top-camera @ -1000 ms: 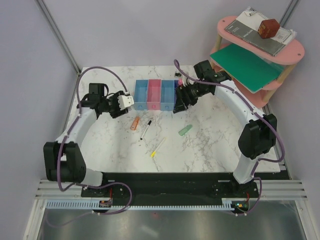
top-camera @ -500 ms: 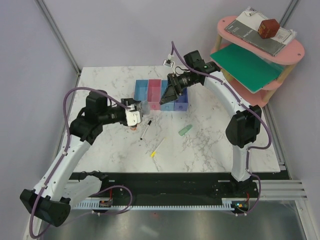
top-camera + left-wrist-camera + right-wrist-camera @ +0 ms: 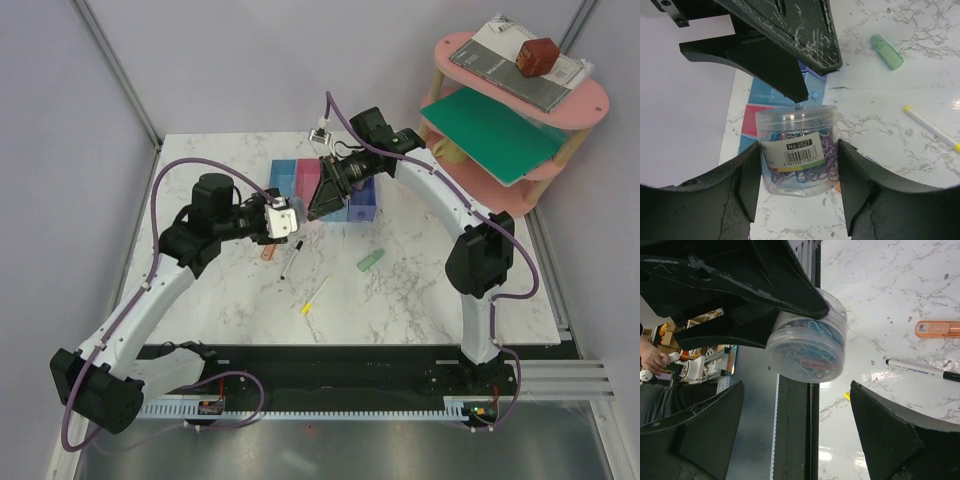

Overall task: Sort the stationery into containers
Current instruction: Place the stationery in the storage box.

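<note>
My left gripper's fingers leave that end of the tub bare. My right gripper will next move slightly outward and ease in around the tub's clear lid (image 3: 300, 208) (image 3: 805, 356) to close on it.
My left gripper (image 3: 287, 222) is shut on a clear round tub of coloured paper clips (image 3: 797, 150), held high above the table in front of the row of blue and pink containers (image 3: 285, 175). My right gripper (image 3: 316, 204) is open, its jaws spread wide on either side of the tub (image 3: 807, 342) without touching it. On the table lie an orange highlighter (image 3: 937, 328), a black-white pen (image 3: 292, 258), a white marker with yellow ends (image 3: 315, 296) and a pale green highlighter (image 3: 371, 260). The sharpener and the pink eraser are out of view.
A pink round shelf (image 3: 575, 110) with books and a green board stands at the back right. The right arm reaches across the containers and hides part of them. Grey walls close in the table at the back and left.
My left gripper has carried the tub right, towards the containers. My right gripper has moved left over the bins and now straddles the tub.
</note>
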